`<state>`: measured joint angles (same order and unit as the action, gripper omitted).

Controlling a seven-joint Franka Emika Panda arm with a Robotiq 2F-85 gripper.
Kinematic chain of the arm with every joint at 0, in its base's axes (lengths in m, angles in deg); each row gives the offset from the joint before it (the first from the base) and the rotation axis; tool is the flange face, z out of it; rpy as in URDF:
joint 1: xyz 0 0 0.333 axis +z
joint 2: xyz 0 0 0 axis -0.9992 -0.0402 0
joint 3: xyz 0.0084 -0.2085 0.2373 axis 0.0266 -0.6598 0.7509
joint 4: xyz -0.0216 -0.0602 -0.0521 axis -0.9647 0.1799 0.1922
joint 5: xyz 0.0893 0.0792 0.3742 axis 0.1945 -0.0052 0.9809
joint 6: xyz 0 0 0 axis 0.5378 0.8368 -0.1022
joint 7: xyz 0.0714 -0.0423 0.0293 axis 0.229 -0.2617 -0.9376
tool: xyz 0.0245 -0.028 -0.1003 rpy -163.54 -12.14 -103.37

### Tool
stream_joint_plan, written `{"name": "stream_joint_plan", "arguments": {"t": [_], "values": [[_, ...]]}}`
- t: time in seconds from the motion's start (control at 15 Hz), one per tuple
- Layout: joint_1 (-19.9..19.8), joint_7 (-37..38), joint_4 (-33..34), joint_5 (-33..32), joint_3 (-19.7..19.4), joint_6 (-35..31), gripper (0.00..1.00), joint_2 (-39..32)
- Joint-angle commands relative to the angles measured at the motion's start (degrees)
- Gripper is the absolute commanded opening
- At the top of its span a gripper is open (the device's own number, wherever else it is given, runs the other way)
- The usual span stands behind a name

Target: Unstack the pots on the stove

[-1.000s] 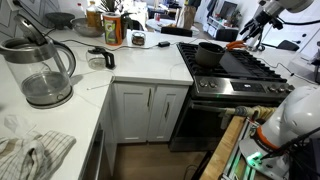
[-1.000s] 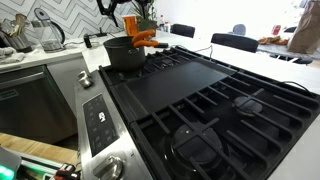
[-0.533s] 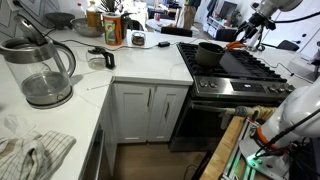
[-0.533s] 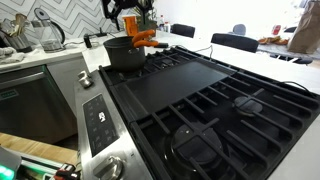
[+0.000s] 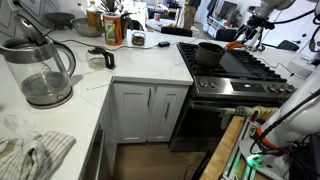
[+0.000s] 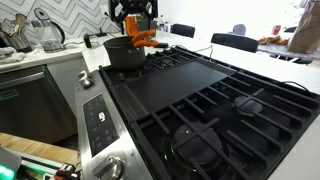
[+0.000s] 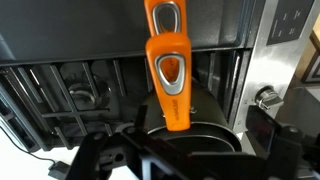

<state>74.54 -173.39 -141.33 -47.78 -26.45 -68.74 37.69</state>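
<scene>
The upper pot's orange handle lies exposed over the other, so my gripper will next lower and close around its pot end.
The dark pots (image 5: 209,53) stand stacked on a front burner of the stove (image 5: 240,72), their orange handles (image 5: 233,44) pointing away. In an exterior view the pots (image 6: 123,53) sit at the stove's (image 6: 200,110) far corner with orange handles (image 6: 146,39). My gripper (image 6: 133,17) hovers just above them, apart from them. In the wrist view the pots (image 7: 200,112) lie under my open, empty gripper (image 7: 185,165), and the orange handles (image 7: 168,65) run up the frame, one over the other.
A glass kettle (image 5: 40,66) stands on the white countertop (image 5: 120,70) with bottles and a mug behind. A flat black griddle (image 6: 178,85) covers the stove's middle, with grates (image 6: 220,130) in front. Control knobs (image 7: 264,97) line the stainless front.
My gripper has moved sideways and slightly down, staying above the pots. The pots have not moved.
</scene>
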Motion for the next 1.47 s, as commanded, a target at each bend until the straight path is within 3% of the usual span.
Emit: {"name": "stream_joint_plan", "arguments": {"t": [0.0, 0.07, 0.13, 0.27, 0.33, 0.4, 0.53, 0.8, 0.87, 1.0, 1.13, 1.27, 1.4], "values": [[-6.34, -3.71, 4.8, 2.38, 4.58, 4.02, 0.93, -4.34], [-7.5, -4.34, 5.38, 3.04, 5.72, 4.15, 0.9, -4.79], [-8.61, -5.12, 5.97, 3.34, 6.82, 3.97, 0.81, -5.43], [-10.67, -6.28, 7.09, 3.77, 8.99, 3.92, 0.8, -6.53], [-11.67, -6.63, 7.66, 4.09, 10.05, 4.14, 0.73, -7.08], [-12.65, -7.07, 8.21, 4.32, 11.09, 4.55, 0.8, -7.62], [-14.58, -8.25, 9.11, 5.05, 13.21, 6.14, 0.77, -8.44], [-17.46, -9.89, 10.59, 5.36, 16.6, 8.82, 0.41, -9.46], [-17.99, -10.24, 10.97, 5.43, 17.14, 9.66, 0.39, -9.68], [-18.6, -10.54, 11.73, 4.62, 17.99, 10.69, 0.4, -10.26], [-19.04, -10.89, 11.94, 4.34, 18.7, 11.11, 0.55, -10.58], [-19.3, -11.06, 12.14, 4.13, 19.19, 11.51, 0.61, -10.93], [-19.51, -11.13, 12.23, 3.84, 19.7, 11.39, 0.54, -11.16]]}}
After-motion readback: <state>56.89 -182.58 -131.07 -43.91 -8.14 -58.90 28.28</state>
